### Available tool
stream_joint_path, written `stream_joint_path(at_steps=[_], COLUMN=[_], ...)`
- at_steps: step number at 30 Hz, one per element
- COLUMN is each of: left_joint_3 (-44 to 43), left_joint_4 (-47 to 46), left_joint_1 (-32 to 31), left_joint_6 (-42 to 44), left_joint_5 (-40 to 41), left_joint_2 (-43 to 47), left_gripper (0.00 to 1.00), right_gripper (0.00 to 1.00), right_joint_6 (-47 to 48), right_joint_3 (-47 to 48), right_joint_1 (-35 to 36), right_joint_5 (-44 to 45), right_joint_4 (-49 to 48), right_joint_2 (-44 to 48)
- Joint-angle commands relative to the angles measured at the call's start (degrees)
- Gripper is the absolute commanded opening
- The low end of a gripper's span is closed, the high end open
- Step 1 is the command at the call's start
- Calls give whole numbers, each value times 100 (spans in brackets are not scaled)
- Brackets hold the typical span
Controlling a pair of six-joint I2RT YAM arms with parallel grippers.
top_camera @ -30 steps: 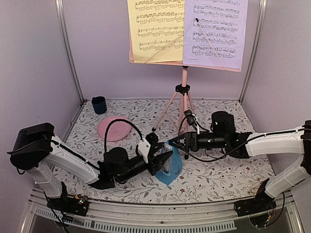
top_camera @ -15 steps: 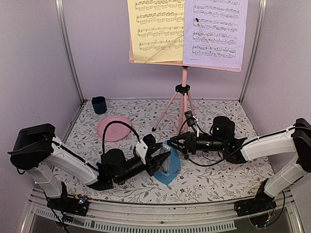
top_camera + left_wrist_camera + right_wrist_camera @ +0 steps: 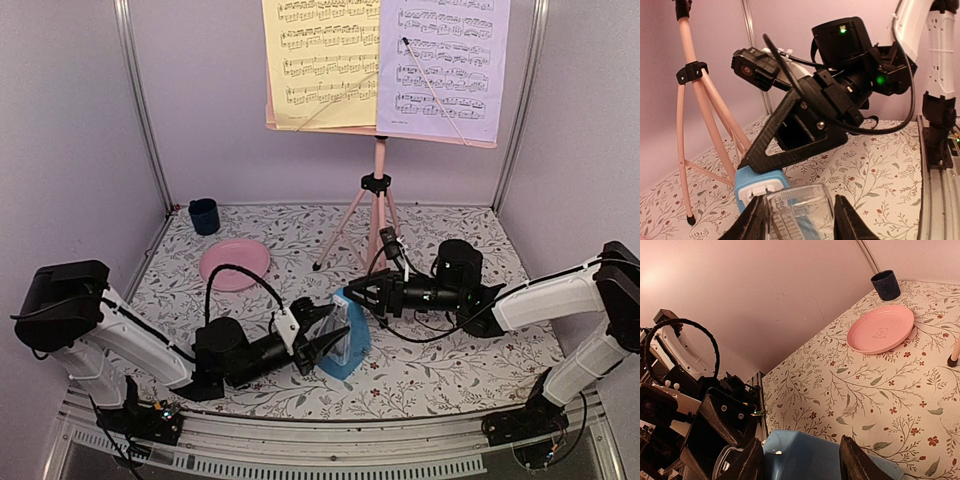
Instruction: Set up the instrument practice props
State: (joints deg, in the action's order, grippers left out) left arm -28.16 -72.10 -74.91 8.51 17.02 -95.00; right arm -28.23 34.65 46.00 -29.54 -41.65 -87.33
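I will next pull my left gripper away from the blue body and tilt it down over the bare mat point(image 3: 286, 290) between the pink plate and the metronome point(image 3: 352, 348).
The pink music stand point(image 3: 378, 215) stands at the back, a yellow sheet point(image 3: 320, 60) and a lavender sheet point(image 3: 440, 65) on its desk. On the floral mat stands the blue metronome point(image 3: 352, 348), between both grippers. My right gripper point(image 3: 358, 297) is shut on its blue top point(image 3: 810, 460), one finger on each side. My left gripper point(image 3: 325, 338) is shut on the metronome's clear front cover point(image 3: 797, 210), which sits just in front of the blue body point(image 3: 752, 177). The right gripper's black finger point(image 3: 790, 150) lies over that body.
A round pink plate point(image 3: 234, 265) and a dark blue cup point(image 3: 204, 215) sit at the back left. The stand's tripod legs point(image 3: 695, 100) spread just behind the metronome, close to my right wrist. Lilac walls close the sides and back.
My right gripper has stayed almost still at the metronome's top. My left arm has drawn back a little toward the near left, still gripping the clear cover.
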Motion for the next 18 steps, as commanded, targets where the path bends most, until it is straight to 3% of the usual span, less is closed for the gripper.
stream_joint_path(at_steps=[1,11,14,18], left_joint_3=[108,468,608,623], left_joint_4=[142,-89,368,1679], left_joint_1=[-180,-212,-174,118], left_joint_6=[439,-297,-611,-1361], left_joint_5=[-147,340,664,992], left_joint_2=[102,667,1219,1982], left_gripper=[12,12,12,12], right_gripper=[50,51,53,54], right_joint_6=[448,455,476,478], right_joint_3=[-649,-470,-389,-274], right_joint_1=[-317,-313,-317,-311], right_joint_5=[984,862,826,755], right_joint_4=[2821,3006,3125,3225], right_joint_2=[-820,-485,-311,-124])
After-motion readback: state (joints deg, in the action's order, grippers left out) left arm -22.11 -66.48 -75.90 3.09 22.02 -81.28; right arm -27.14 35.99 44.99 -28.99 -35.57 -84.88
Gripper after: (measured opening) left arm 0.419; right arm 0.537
